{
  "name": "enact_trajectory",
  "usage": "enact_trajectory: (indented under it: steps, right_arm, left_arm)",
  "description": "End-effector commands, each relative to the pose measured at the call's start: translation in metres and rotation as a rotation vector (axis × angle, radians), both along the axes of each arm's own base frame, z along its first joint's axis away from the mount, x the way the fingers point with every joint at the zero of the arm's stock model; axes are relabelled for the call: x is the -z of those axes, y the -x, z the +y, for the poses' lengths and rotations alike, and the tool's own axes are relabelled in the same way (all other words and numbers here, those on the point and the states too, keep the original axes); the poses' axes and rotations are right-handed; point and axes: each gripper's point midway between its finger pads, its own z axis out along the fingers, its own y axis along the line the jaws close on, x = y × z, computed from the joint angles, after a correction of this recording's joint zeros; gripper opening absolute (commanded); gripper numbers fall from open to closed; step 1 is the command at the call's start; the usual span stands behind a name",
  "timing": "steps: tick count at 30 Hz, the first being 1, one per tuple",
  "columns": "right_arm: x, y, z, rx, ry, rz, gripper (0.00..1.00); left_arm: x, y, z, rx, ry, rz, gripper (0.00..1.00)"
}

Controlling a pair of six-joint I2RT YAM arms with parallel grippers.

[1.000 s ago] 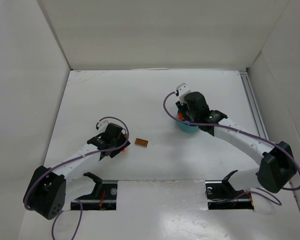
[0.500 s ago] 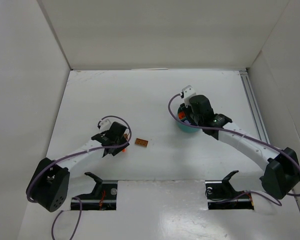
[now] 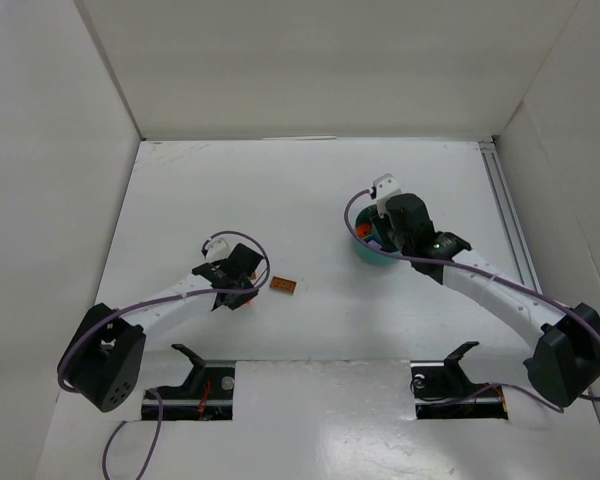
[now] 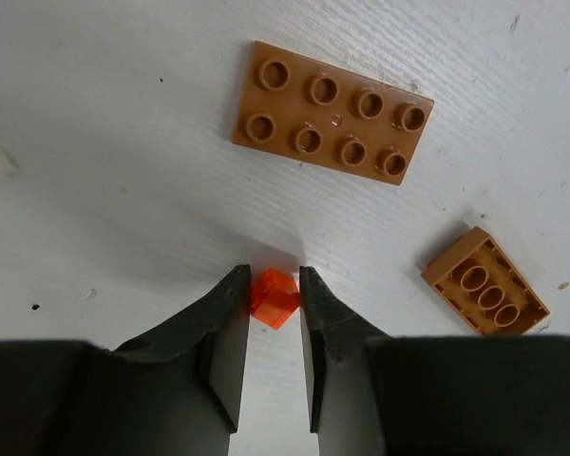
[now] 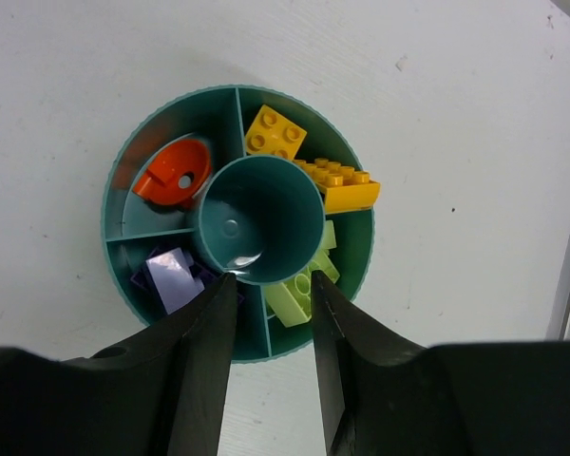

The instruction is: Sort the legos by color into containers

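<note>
My left gripper should rise, swing outward, to the right in the top view, over the tub's container with the red-orange piece (image 5: 174, 173), and release the matching lego.
My left gripper (image 4: 274, 285) is shut on a tiny red-orange lego (image 4: 274, 299) that rests on the white table. Just beyond it lie a brownish-orange flat lego (image 4: 332, 112) and a smaller upturned brownish-orange one (image 4: 484, 281). From above, the left gripper (image 3: 243, 296) sits beside the flat brick (image 3: 283, 286). My right gripper (image 5: 269, 277) hangs open and empty over the teal tub (image 5: 128, 217), near its central cup (image 5: 256, 218). The tub's containers hold yellow legos (image 5: 274, 133), lime green ones (image 5: 299, 285), a red-orange piece (image 5: 174, 173) and purple pieces (image 5: 171, 278).
White walls enclose the table on the left, back and right. From above the tub (image 3: 368, 254) shows partly under the right wrist. A metal rail (image 3: 508, 215) runs along the table's right side.
The left gripper's jaws closed onto the red-orange lego while the arm edged right. The right wrist drifted slightly to the right over the tub.
</note>
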Motion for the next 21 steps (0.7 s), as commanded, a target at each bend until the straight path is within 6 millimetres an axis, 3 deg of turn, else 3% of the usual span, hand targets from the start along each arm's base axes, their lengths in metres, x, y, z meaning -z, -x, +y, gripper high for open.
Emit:
enact_trajectory:
  steps: [1, 3, 6, 7, 10, 11, 14, 15, 19, 21]
  right_arm:
    - [-0.02, -0.002, -0.006, 0.041, -0.043, -0.059, 0.42]
    - [-0.021, 0.0, -0.007, 0.046, -0.053, -0.059, 0.42]
    - [-0.028, 0.005, -0.014, 0.07, -0.068, -0.085, 0.42]
    - [-0.031, 0.009, -0.015, 0.083, -0.095, -0.089, 0.42]
    - [-0.041, 0.023, -0.037, 0.166, -0.124, -0.127, 0.44]
    - [-0.054, 0.03, -0.048, 0.205, -0.174, -0.168, 0.44]
    - [-0.055, 0.048, -0.075, 0.298, -0.211, -0.198, 0.46]
    - [-0.062, 0.059, -0.086, 0.321, -0.24, -0.234, 0.48]
    - [-0.071, 0.084, -0.118, 0.402, -0.27, -0.309, 0.59]
    - [-0.071, 0.094, -0.128, 0.422, -0.269, -0.32, 0.73]
  left_arm:
    - [0.008, 0.02, 0.008, 0.007, -0.051, 0.091, 0.2]
    - [0.004, 0.019, 0.004, 0.017, -0.048, 0.086, 0.18]
    - [-0.018, 0.007, -0.008, 0.046, -0.02, 0.023, 0.17]
    - [-0.034, -0.004, -0.015, 0.05, 0.001, -0.026, 0.17]
    - [-0.06, -0.021, -0.029, 0.088, 0.03, -0.103, 0.17]
    - [-0.077, -0.032, -0.038, 0.102, 0.05, -0.153, 0.17]
    - [-0.109, -0.058, -0.06, 0.159, 0.097, -0.259, 0.17]
    - [-0.127, -0.074, -0.075, 0.181, 0.132, -0.311, 0.17]
    - [-0.161, -0.11, -0.122, 0.29, 0.161, -0.403, 0.17]
    - [-0.172, -0.12, -0.147, 0.361, 0.155, -0.425, 0.17]
